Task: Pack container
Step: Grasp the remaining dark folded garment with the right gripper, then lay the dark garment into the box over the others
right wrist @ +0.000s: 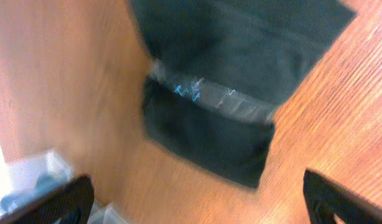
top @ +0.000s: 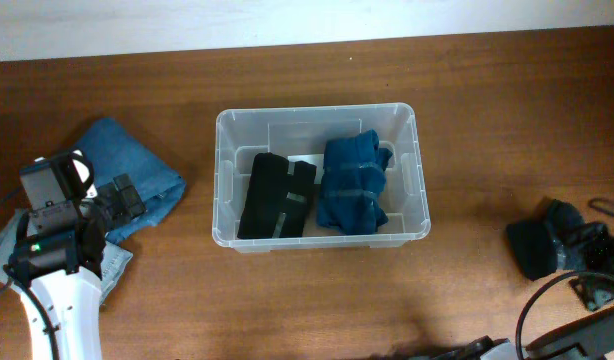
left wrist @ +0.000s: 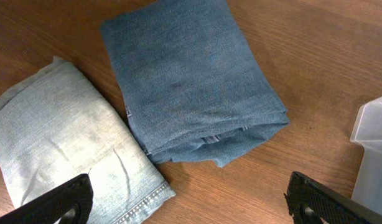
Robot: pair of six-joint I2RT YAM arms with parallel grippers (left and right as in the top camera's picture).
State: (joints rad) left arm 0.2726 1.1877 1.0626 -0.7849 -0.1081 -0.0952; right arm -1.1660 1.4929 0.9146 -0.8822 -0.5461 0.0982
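Note:
The dark garment's banded end (top: 560, 254) (right wrist: 209, 122) is below my right gripper, to the left in the overhead view. My right gripper should go down that way next, with its open fingers around the end.
The clear plastic container (top: 320, 176) stands mid-table and holds a folded black garment (top: 276, 196) on the left and a folded dark blue garment (top: 353, 183) on the right. Its corner shows in the left wrist view (left wrist: 372, 146). My left gripper (left wrist: 191, 202) is open and empty, above the table just in front of folded blue jeans (left wrist: 188, 81) and folded pale jeans (left wrist: 66, 149). My right gripper (right wrist: 197, 199) is open and empty, over bare wood near a dark folded garment (right wrist: 228, 81) at the right edge (top: 537, 245).
The blue jeans (top: 127, 170) and pale jeans (top: 12, 245) lie at the table's left, partly under my left arm (top: 57, 230). A white wall runs along the far edge. Cables lie at the bottom right.

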